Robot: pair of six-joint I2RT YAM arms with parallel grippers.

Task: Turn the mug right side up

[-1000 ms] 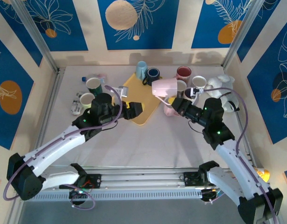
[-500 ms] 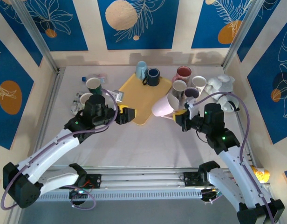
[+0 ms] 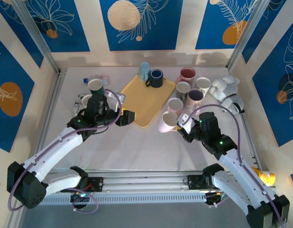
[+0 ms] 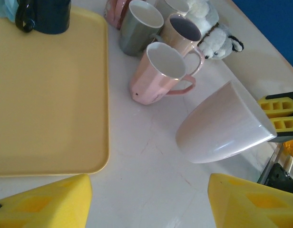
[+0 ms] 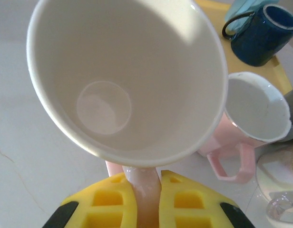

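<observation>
The mug still hangs tilted, bottom low, so my right gripper needs to lower next, turn it level onto the bare tabletop before the tray and release its handle.
The pale pink mug (image 3: 166,121) hangs tilted just above the table in front of the yellow tray (image 3: 139,102), its mouth facing up toward my right wrist. My right gripper (image 3: 179,125) is shut on its handle. In the right wrist view the white inside of the mug (image 5: 122,80) is close up, and the pink handle is pinched between the yellow fingers (image 5: 108,204) of the right gripper (image 5: 141,199). The left wrist view shows the mug (image 4: 222,126) from its side, bottom end low. My left gripper (image 3: 127,118) stands open over bare table by the tray's front edge, left of the mug, with nothing between the fingers of the left gripper (image 4: 149,204).
An upright pink mug (image 3: 175,105) stands just behind the held one, with several more mugs behind it. A navy mug (image 3: 156,77) sits on the tray's far end. Two mugs (image 3: 95,86) stand at the left, and a plush toy (image 3: 225,88) lies at the far right.
My right arm has brought the mug down and nearer, from above the tray to low over the table, turning its mouth upward. My left gripper has drawn back slightly to the left.
</observation>
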